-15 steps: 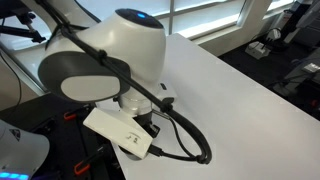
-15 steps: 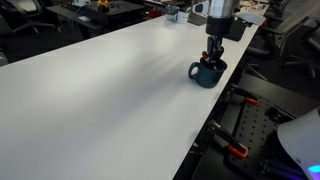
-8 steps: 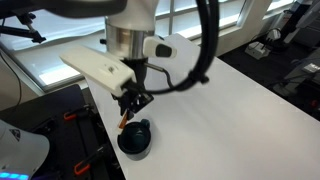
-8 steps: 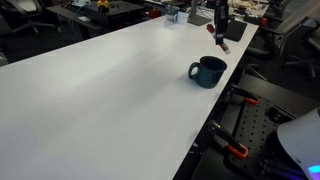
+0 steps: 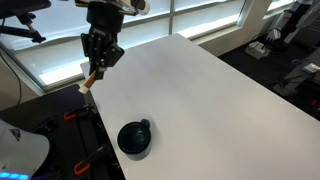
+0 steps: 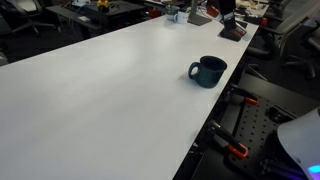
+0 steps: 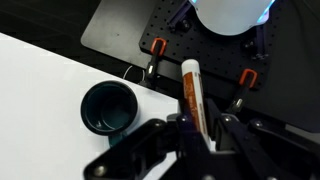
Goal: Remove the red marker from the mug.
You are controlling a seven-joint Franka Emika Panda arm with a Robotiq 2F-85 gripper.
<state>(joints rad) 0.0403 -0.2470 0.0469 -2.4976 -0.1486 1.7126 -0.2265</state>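
Observation:
I should next move toward the mug and down, and release the marker [image 5: 91, 76] beside it on the clear white tabletop well below.
The dark mug [image 5: 136, 138] stands near the white table's edge; it also shows in an exterior view [image 6: 207, 71] and in the wrist view [image 7: 108, 107], where its inside looks dark and empty. My gripper [image 5: 97, 68] hangs high above the table's corner, well away from the mug. It is shut on the red marker [image 5: 91, 76], whose orange body with a white tip runs up between the fingers in the wrist view [image 7: 190, 92]. In an exterior view the gripper [image 6: 226, 6] is at the top edge, mostly cut off.
The white table [image 5: 200, 100] has a near edge by the mug. Beside it lies a dark perforated base [image 7: 215, 45] with orange clamps [image 7: 156, 48]. Windows and office clutter stand beyond the table.
My gripper has risen from the mug with the red marker in it and moved away toward the table's corner. The mug has stayed in place.

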